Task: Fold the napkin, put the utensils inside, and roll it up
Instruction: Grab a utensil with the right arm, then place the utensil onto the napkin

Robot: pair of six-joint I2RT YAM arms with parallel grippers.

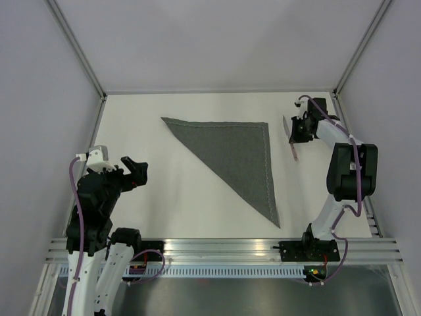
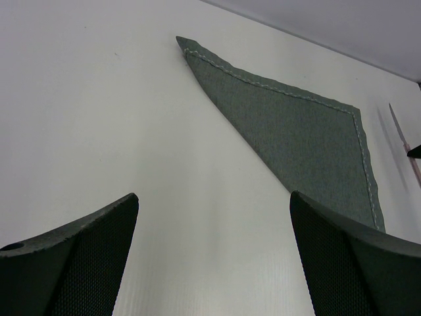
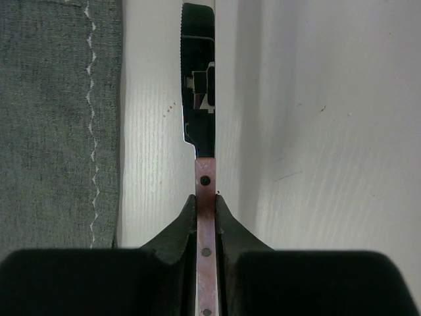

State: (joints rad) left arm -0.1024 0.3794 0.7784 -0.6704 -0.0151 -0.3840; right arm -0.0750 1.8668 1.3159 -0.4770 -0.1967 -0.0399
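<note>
My right gripper carries the knife (image 1: 293, 151) over the napkin next. It then turns and releases it along the napkin's slanted edge (image 1: 216, 166), to the gripper's left in the top view.
The napkin (image 1: 237, 155) lies folded into a dark grey triangle on the white table, with its pale stitched edges along the far and right sides; it also shows in the left wrist view (image 2: 302, 138) and the right wrist view (image 3: 46, 118). A knife (image 1: 293, 151) sits just right of the napkin, at the far right. My right gripper (image 1: 299, 130) is shut on the knife's pinkish handle (image 3: 205, 178), and the shiny blade (image 3: 199, 79) points ahead of the fingers. My left gripper (image 1: 138, 172) hangs open over bare table, left of the napkin (image 2: 214, 201), holding nothing.
Grey walls and slanted frame posts (image 1: 77, 46) close in the table on the left, right and far sides. A metal rail (image 1: 223, 247) runs along the near edge by the arm bases.
</note>
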